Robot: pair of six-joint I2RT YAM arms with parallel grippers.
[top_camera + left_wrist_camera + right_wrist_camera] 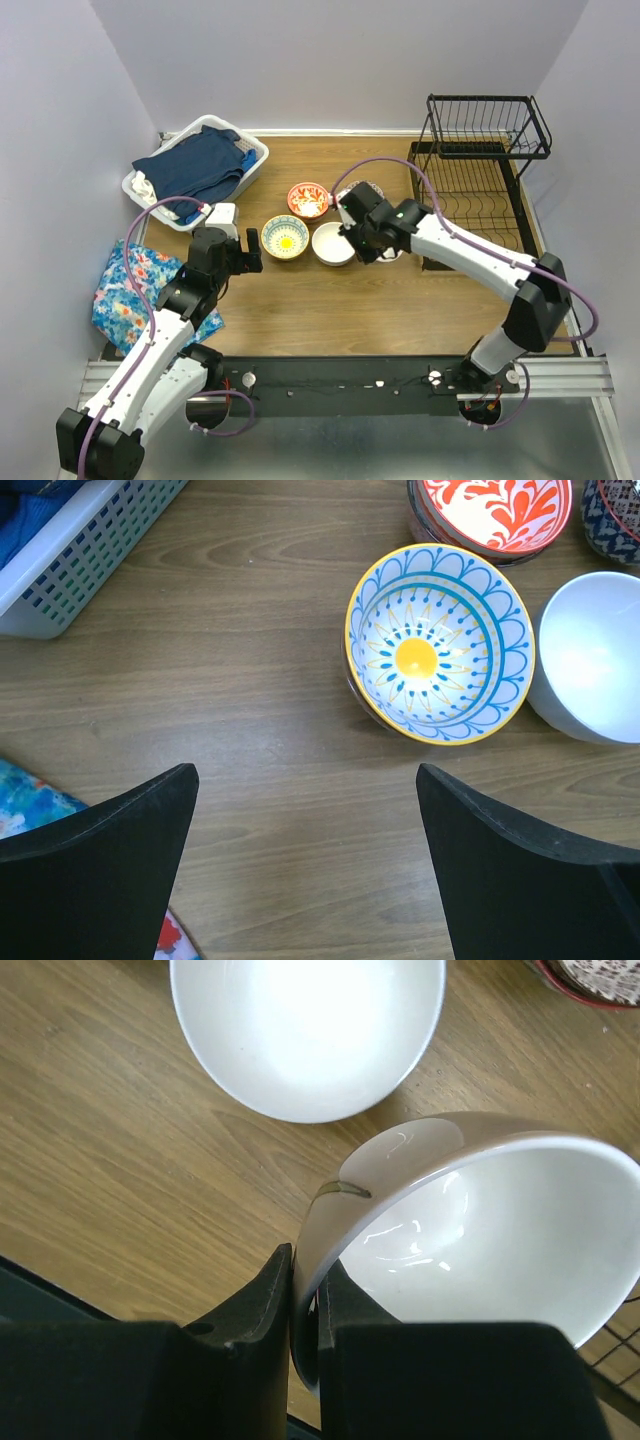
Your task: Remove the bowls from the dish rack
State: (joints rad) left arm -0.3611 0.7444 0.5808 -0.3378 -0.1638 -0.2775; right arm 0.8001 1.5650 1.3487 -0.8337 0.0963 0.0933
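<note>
I will next move my right gripper toward the yellow-rimmed bowl, then lower the beige bowl into the plain white bowl (331, 245) (310, 1015).
The black wire dish rack (478, 172) stands at the back right; I see no bowl in it. On the table sit a red-orange floral bowl (308, 199), a yellow-rimmed blue-patterned bowl (285, 237), a plain white bowl (333, 243) and a dark patterned bowl (366, 189). My right gripper (305, 1272) is shut on the rim of a beige bowl with a white inside (490, 1230), tilted just right of the white bowl (305, 1030). My left gripper (305, 790) is open and empty over bare wood, just short of the yellow-rimmed bowl (438, 643).
A white laundry basket (134, 187) with dark blue clothes stands at the back left. A floral cloth (130, 290) lies at the left edge near my left arm. The rack's base (500, 235) lies close to the right of the held bowl.
</note>
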